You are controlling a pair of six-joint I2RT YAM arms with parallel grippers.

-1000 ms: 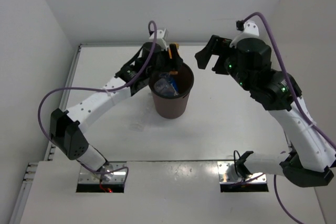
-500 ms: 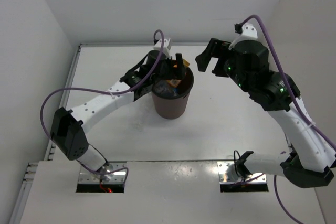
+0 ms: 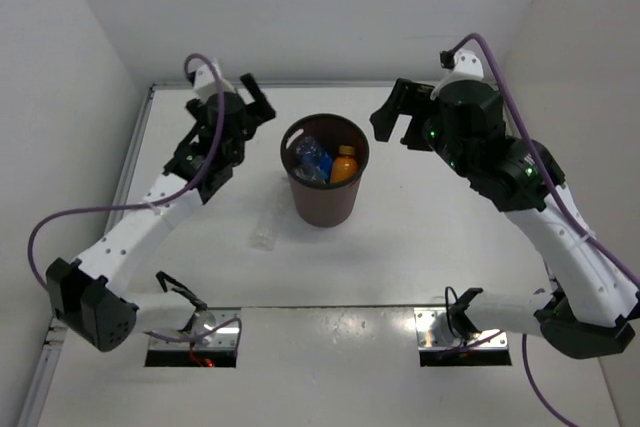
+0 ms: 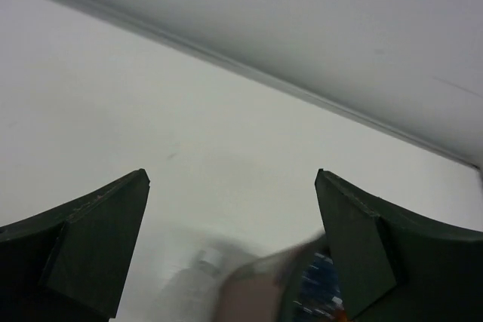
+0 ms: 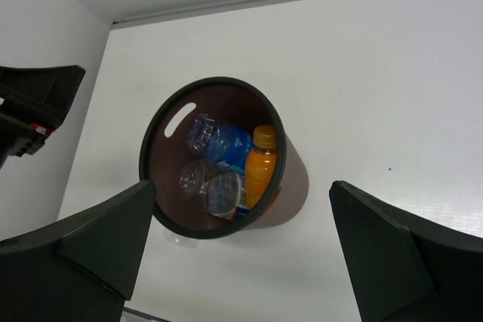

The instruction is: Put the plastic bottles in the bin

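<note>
The only bottle outside the bin is the slim one, so my left gripper should next lower toward the bottom of the bin and tilt its fingers down onto the middle of the slim clear bottle.
The bin, a dark brown round bucket, stands mid-table. Inside it lie an orange bottle with an orange cap, a blue-labelled clear bottle and a clear bottle with a white label. A slim clear bottle lies on the table just left of the bin's base. My left gripper hangs open and empty to the far left of the bin. My right gripper is open and empty, raised to the right of the rim. The left wrist view is blurred, with the bin at its lower edge.
White walls close the table at the back and on both sides, with a raised edge strip along the far wall. Both arm bases sit at the near edge. One finger of the left gripper shows at the left of the right wrist view.
My left gripper opened over the bin and let the orange bottle drop in, then swung away to the left. The right arm barely moved.
</note>
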